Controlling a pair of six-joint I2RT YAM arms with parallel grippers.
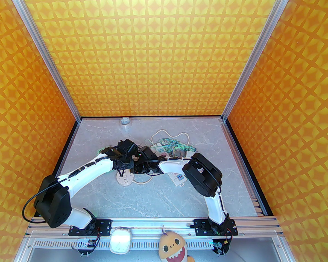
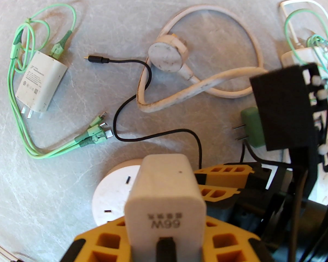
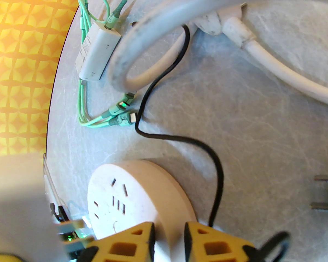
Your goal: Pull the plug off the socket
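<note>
The plug should go outward in my left gripper, then down, and be released between the adapter and the tape roll, where the bare tabletop is free of cables.
A round white socket [image 3: 136, 192] lies flat on the marble table [image 1: 158, 201]. My left gripper [image 2: 165, 228] is shut on a white "66W" charger plug [image 2: 164, 198], its yellow fingers [image 2: 104, 240] on both sides of the block. The plug hangs just above the socket [image 2: 112, 192], whose slots show bare. At the left of the right wrist view the plug [image 3: 16, 206] is a blur, and a metal prong [image 3: 71, 225] sticks out free of the socket. My right gripper [image 3: 167, 239] is shut on the socket's near rim. Both grippers meet over the socket [image 1: 125, 177] in the top view.
A white adapter with green cables [image 2: 41, 83] lies to the left. A thick white cord with a round plug [image 2: 168, 54] and a thin black cable [image 2: 142, 110] run behind the socket. A green plug [image 2: 252, 125], a power strip [image 1: 179, 177], tangled cables [image 1: 172, 145] and a tape roll [image 1: 125, 122] are nearby.
</note>
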